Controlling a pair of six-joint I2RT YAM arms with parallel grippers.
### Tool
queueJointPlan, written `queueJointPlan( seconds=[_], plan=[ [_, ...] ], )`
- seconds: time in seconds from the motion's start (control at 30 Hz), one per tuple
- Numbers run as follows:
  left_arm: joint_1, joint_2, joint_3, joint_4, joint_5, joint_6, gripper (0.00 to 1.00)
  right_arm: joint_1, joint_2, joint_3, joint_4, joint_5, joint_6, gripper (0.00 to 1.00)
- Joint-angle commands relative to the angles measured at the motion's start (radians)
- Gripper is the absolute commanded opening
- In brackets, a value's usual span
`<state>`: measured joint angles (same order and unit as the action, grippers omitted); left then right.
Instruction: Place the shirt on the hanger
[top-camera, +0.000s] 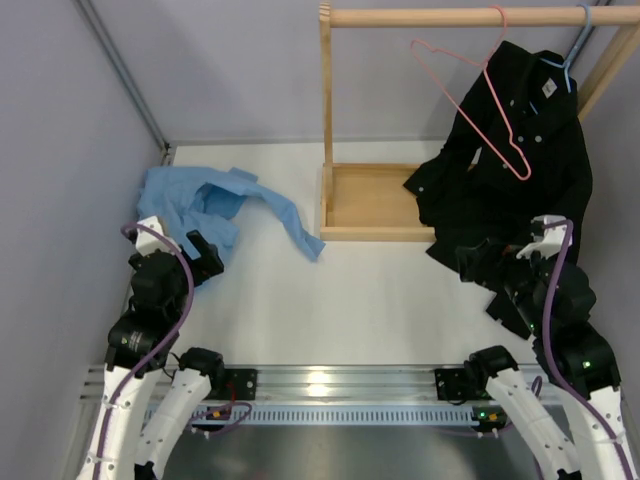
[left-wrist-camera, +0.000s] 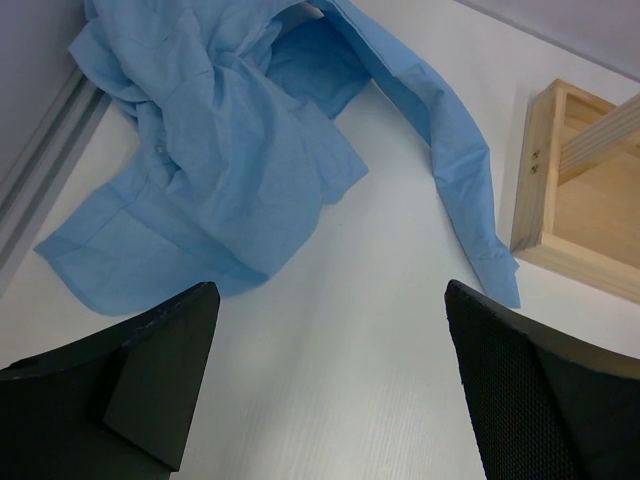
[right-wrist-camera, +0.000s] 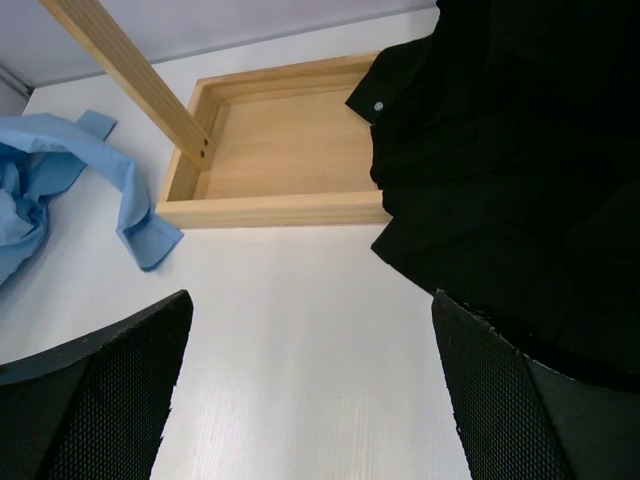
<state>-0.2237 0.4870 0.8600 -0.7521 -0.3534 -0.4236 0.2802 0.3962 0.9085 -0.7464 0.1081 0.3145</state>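
The open left gripper moves outward across the light blue shirt next and lowers its fingers onto the fold at the sleeve's base (top-camera: 207, 184).
The light blue shirt (top-camera: 215, 208) lies crumpled on the white table at the left, one sleeve trailing right toward the wooden rack base; it also shows in the left wrist view (left-wrist-camera: 230, 140) and its sleeve end in the right wrist view (right-wrist-camera: 130, 200). The pink wire hanger (top-camera: 478, 100) hangs tilted from the wooden rail, in front of the black shirt (top-camera: 520, 170). My left gripper (top-camera: 205, 258) is open and empty, just near the shirt's front edge (left-wrist-camera: 330, 380). My right gripper (top-camera: 478, 262) is open and empty beside the black shirt's hem (right-wrist-camera: 310, 390).
A wooden clothes rack has a tray-like base (top-camera: 375, 205) and a top rail (top-camera: 450, 17). The black shirt hangs on a pale blue hanger (top-camera: 575, 45) at the rail's right end. Grey walls close in the left and back.
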Motion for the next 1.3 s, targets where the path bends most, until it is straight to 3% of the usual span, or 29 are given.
queueJointPlan(
  seconds=[0.0, 0.2, 0.33, 0.47, 0.6, 0.7, 0.83, 1.07, 1.27],
  plan=[
    [-0.003, 0.016, -0.004, 0.056, -0.080, -0.033, 0.98, -0.010, -0.029, 0.001, 0.073, 0.004, 0.015, 0.99],
    [-0.003, 0.178, 0.065, 0.051, -0.160, -0.133, 0.98, -0.010, -0.048, -0.051, 0.149, -0.146, 0.047, 0.99],
    [-0.002, 0.460, 0.172, 0.065, -0.197, -0.141, 0.98, -0.010, -0.040, -0.091, 0.191, -0.231, 0.070, 1.00],
    [0.000, 0.692, 0.275, 0.186, -0.254, -0.048, 0.98, -0.010, -0.027, -0.108, 0.190, -0.245, 0.087, 0.99],
    [0.038, 0.915, 0.373, 0.386, -0.337, 0.141, 0.98, -0.010, -0.025, -0.131, 0.205, -0.289, 0.104, 1.00],
    [0.110, 1.109, 0.520, 0.405, -0.302, 0.247, 0.96, -0.010, -0.017, -0.140, 0.216, -0.321, 0.103, 1.00],
    [0.150, 1.347, 0.679, 0.412, -0.360, 0.403, 0.96, -0.012, -0.010, -0.145, 0.216, -0.331, 0.081, 0.99],
    [0.208, 1.507, 0.809, 0.398, -0.205, 0.517, 0.87, -0.010, 0.013, -0.174, 0.275, -0.358, 0.084, 0.99],
    [0.210, 1.618, 0.895, 0.390, -0.114, 0.543, 0.88, -0.010, 0.061, -0.190, 0.329, -0.386, 0.084, 0.99]
  ],
)
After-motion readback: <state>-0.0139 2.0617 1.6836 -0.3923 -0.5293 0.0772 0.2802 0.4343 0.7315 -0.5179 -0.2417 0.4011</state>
